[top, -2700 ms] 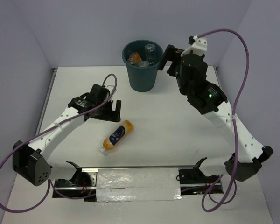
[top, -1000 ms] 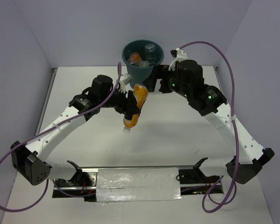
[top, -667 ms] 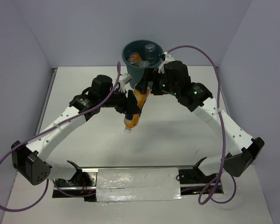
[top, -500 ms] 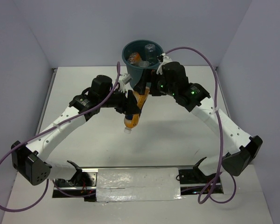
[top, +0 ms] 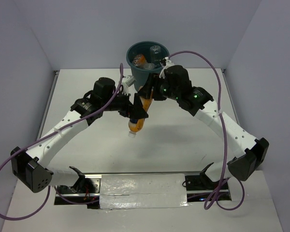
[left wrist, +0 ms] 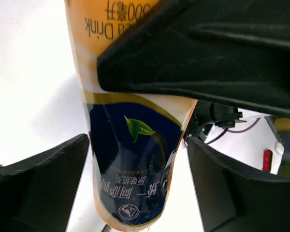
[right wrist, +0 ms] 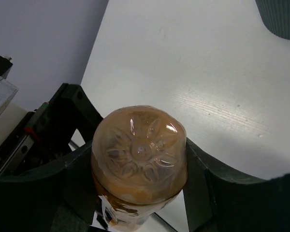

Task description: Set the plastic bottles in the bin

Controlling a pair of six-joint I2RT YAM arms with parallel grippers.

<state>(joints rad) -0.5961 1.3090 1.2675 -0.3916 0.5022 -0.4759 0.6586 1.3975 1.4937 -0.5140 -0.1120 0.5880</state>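
Observation:
I need to swing my right gripper outward next, turning it toward the back wall, over the bin's opening (top: 148, 53) and release the larger orange bottle, because the bottle is still hanging outside.
The larger orange bottle (top: 138, 119) with a dark blue label hangs cap-down over the table, in front of the dark teal bin (top: 140, 73). My right gripper (top: 146, 94) is shut on its upper, base end; in the right wrist view both fingers press the sides of the bottle (right wrist: 139, 153). My left gripper (top: 137, 110) stands open around the label part, with a gap on each side of the bottle (left wrist: 135, 159). Inside the bin lie a clear bottle (top: 156, 53) and a short orange one (top: 137, 60).
The bin stands at the back middle of the white table (top: 183, 140), just behind both grippers. Grey walls close in the table at the back and sides. A taped rail (top: 142, 189) runs along the near edge between the arm bases.
My right gripper has come in from the right and shut on the bottle's base end. My left gripper's jaws have opened off the bottle. The bottle has been lifted off the table.

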